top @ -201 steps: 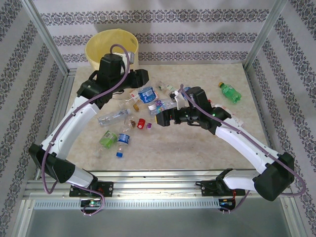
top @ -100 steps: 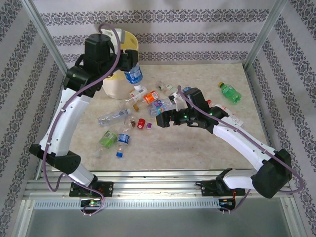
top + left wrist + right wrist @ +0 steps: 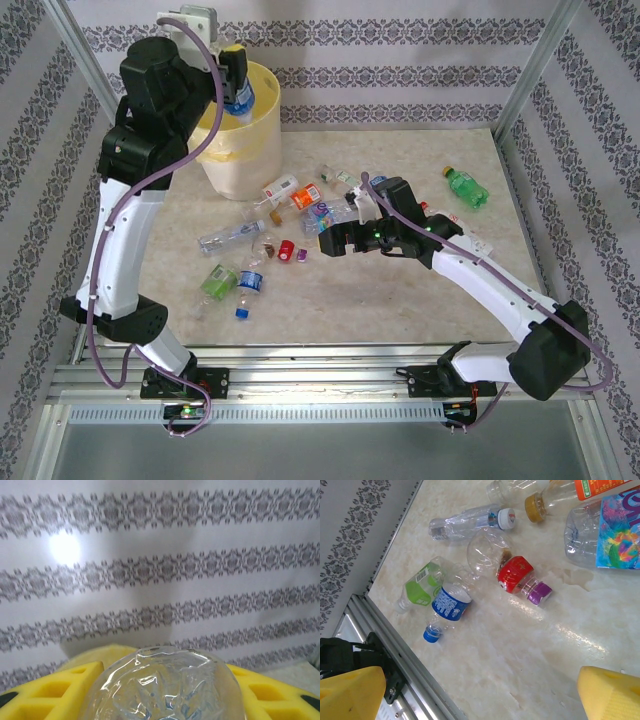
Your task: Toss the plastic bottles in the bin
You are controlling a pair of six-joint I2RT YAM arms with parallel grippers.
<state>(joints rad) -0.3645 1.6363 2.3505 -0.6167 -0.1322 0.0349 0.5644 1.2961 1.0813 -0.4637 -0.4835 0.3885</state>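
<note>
My left gripper is above the opening of the bin, so next it will tilt upward, then release the bottle from about this height so that it falls into the bin.
My left gripper (image 3: 236, 82) is raised high and shut on a clear plastic bottle with a blue label (image 3: 240, 98), held over the mouth of the bin (image 3: 248, 165), a cream bucket with a yellow bag. In the left wrist view the bottle's clear base (image 3: 165, 685) sits between the yellow fingers (image 3: 55, 690). My right gripper (image 3: 326, 243) hovers open over the middle of the table. Below it lie a blue-labelled bottle (image 3: 451, 602), a green-labelled one (image 3: 422, 585) and a red-labelled one (image 3: 516, 574).
More bottles lie scattered between the bin and the right arm: a clear one (image 3: 228, 238), an orange-labelled one (image 3: 305, 197) and a green one (image 3: 465, 187) at the far right. A metal rail (image 3: 385, 645) borders the table's near edge. Patterned walls enclose the table.
The left arm has carried the blue-labelled bottle it already held further up and back to above the bin. The right gripper has shifted slightly, staying open.
</note>
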